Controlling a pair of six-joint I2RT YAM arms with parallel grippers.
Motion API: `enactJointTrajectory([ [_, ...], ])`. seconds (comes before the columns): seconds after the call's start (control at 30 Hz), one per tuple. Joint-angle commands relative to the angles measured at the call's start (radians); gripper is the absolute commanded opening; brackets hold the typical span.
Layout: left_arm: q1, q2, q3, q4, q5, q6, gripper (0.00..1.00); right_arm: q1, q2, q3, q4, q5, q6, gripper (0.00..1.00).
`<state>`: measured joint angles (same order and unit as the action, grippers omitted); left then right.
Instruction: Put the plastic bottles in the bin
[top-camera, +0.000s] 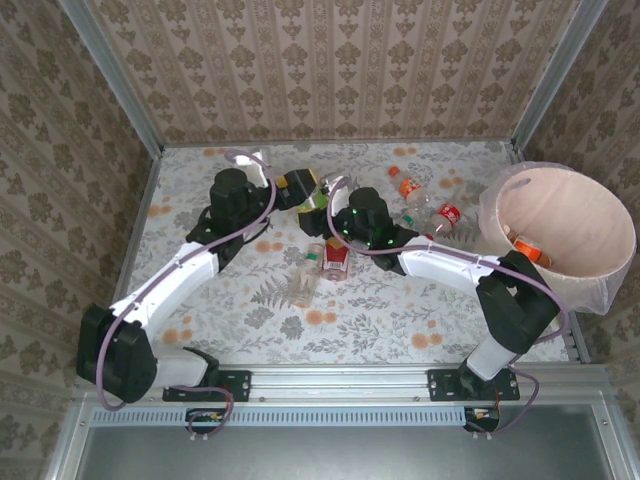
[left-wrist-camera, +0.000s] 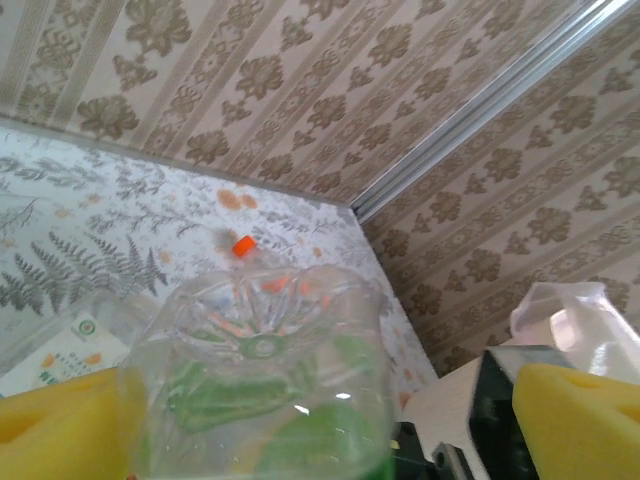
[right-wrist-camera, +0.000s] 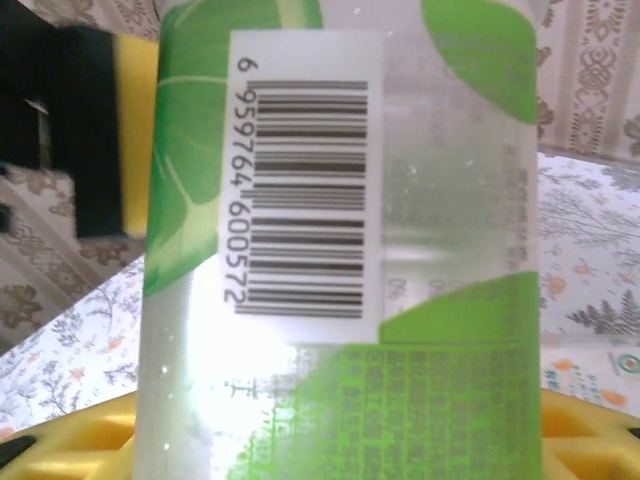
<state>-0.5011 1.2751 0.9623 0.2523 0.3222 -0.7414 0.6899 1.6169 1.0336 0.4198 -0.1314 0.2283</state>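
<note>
My right gripper will next carry the clear bottle over the bin's opening (top-camera: 565, 222) and let it go, since the bin stands beyond the orange-labelled bottle from my gripper.
A clear bottle with a green label (top-camera: 318, 196) hangs above the middle of the table between my two grippers. My left gripper (top-camera: 300, 188) stands open around its base (left-wrist-camera: 262, 345). One yellow pad (left-wrist-camera: 580, 410) is well clear of the plastic and the other pad (left-wrist-camera: 60, 420) is close beside it. My right gripper (top-camera: 327, 207) is shut on the bottle's body (right-wrist-camera: 340, 250), with its yellow pads (right-wrist-camera: 70, 440) on either side. Several more plastic bottles (top-camera: 335, 258) lie on the table. The pale pink bin (top-camera: 600, 262) stands at the right with a bottle (top-camera: 530, 250) inside.
Bottles with orange and red labels (top-camera: 448, 212) lie between the arms and the bin. A clear bottle (top-camera: 303, 287) lies near the table's centre. An orange-capped bottle lies near the back wall. The wallpapered walls close in the table at the back and sides.
</note>
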Motion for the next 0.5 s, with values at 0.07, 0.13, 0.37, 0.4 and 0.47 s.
enactJointTrajectory([
  [0.07,0.012,-0.125,-0.022,0.026,0.004,0.058,1.00,-0.023,-0.088,0.058,-0.202,0.105,-0.044,0.55],
  [0.13,0.016,-0.157,-0.033,0.000,-0.031,0.075,1.00,-0.041,-0.113,0.088,-0.300,0.130,-0.048,0.55],
  [0.37,0.032,-0.220,-0.077,-0.081,-0.146,0.096,1.00,-0.164,-0.260,0.180,-0.620,0.145,-0.070,0.49],
  [0.4,0.034,-0.222,-0.081,-0.085,-0.152,0.094,1.00,-0.188,-0.289,0.189,-0.659,0.141,-0.075,0.49],
  [0.47,0.039,-0.219,-0.083,-0.098,-0.159,0.093,1.00,-0.237,-0.344,0.207,-0.732,0.138,-0.088,0.48],
])
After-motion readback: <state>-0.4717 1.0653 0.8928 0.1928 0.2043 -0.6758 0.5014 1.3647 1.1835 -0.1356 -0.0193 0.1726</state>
